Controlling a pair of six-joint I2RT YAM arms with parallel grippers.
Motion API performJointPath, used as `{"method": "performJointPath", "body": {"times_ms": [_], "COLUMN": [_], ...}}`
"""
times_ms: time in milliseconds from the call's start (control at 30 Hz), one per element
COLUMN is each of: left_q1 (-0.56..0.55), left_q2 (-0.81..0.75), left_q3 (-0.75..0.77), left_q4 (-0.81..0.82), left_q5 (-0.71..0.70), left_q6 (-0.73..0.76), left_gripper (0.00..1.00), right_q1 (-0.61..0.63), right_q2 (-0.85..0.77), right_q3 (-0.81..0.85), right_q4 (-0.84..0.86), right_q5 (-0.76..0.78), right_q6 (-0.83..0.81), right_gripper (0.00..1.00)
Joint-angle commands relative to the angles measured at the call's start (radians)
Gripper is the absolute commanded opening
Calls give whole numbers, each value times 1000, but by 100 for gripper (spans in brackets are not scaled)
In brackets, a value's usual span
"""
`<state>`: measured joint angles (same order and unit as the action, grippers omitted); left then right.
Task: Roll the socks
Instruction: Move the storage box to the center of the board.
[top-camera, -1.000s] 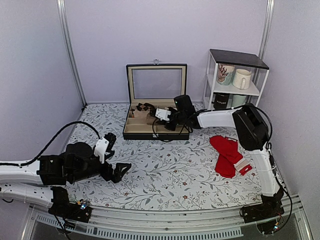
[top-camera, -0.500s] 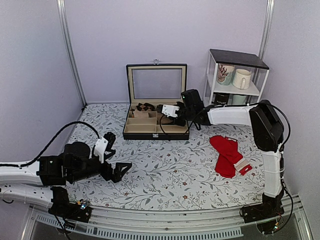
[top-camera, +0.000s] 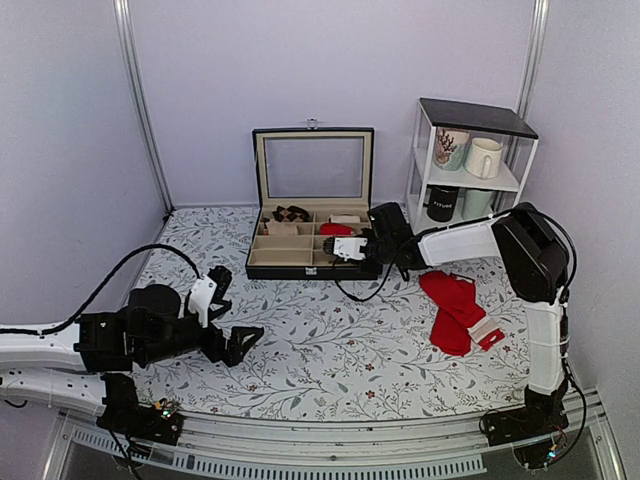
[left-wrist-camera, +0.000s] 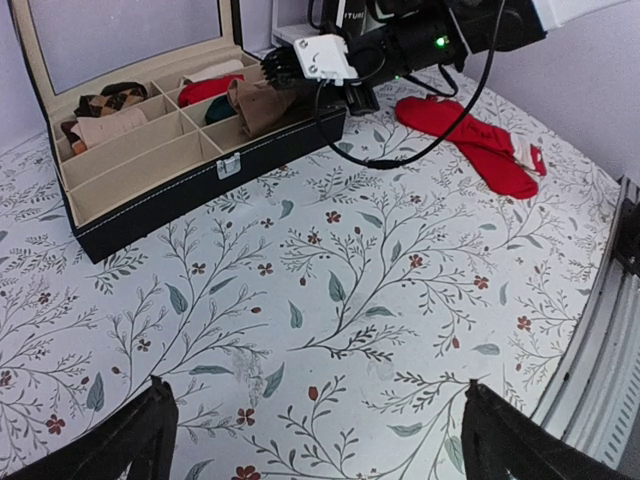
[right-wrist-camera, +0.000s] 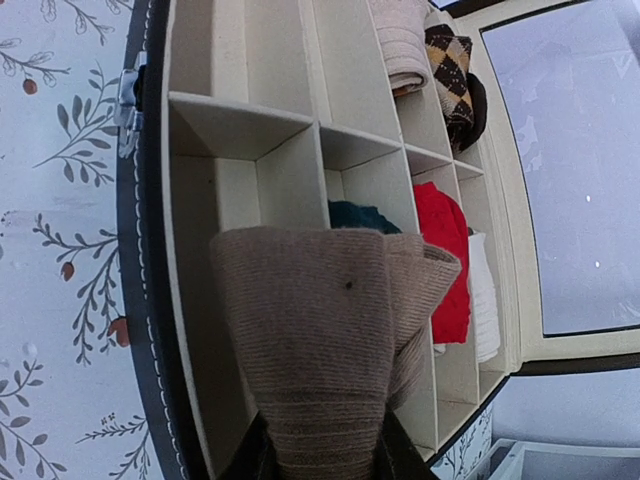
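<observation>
The right gripper lowers next into the space beside the dark green roll in the box's front compartment (top-camera: 324, 258) (right-wrist-camera: 225, 215), still empty, and releases the tan roll there.
The socks (right-wrist-camera: 320, 330) are a tan ribbed roll, and my right gripper (right-wrist-camera: 322, 455) is shut on its lower end. The roll hangs over the front compartments at the right end of the black divided box (right-wrist-camera: 150, 300). In the left wrist view the tan socks (left-wrist-camera: 258, 103) sit at the box's right end under the right gripper (left-wrist-camera: 285, 68). From above, the right gripper (top-camera: 348, 247) is over the box (top-camera: 262, 268) and hides the roll. My left gripper (top-camera: 240, 338) is held open well above the tablecloth at the left, with nothing between its fingers (left-wrist-camera: 140, 440).
The box holds a red roll (right-wrist-camera: 440, 250), a dark green roll (right-wrist-camera: 360, 215), a patterned roll (right-wrist-camera: 450, 70), a cream roll (right-wrist-camera: 400, 40) and a white one (right-wrist-camera: 483, 300). Red socks with a white tag (top-camera: 455, 308) lie right of centre. A white shelf with mugs (top-camera: 470, 160) stands back right.
My right gripper has carried the tan roll rightward across the box and then toward its front right compartments. The left arm has not moved.
</observation>
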<state>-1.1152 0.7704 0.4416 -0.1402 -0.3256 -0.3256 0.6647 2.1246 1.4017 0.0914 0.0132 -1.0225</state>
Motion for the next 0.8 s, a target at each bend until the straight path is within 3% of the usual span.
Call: {"method": "performJointPath", "body": {"times_ms": [0,433,767], "left_q1": [21,27,31], "left_q2": [-5,-32,-67], "left_q3": [-16,-29,-31], "left_q4": [24,12,1], "left_q5": [12,9,7], "left_q6": [10,4,7], "left_gripper": [99,100,100], "right_q1": [-2,17,21], "right_q2": [-36,75,283], "right_q3": [-24,138,410], "right_q4": [-40,-477,-847], "right_q5": [-25,-95,-203], "right_q6": [-5,32,148], "right_gripper": [3,5,5]}}
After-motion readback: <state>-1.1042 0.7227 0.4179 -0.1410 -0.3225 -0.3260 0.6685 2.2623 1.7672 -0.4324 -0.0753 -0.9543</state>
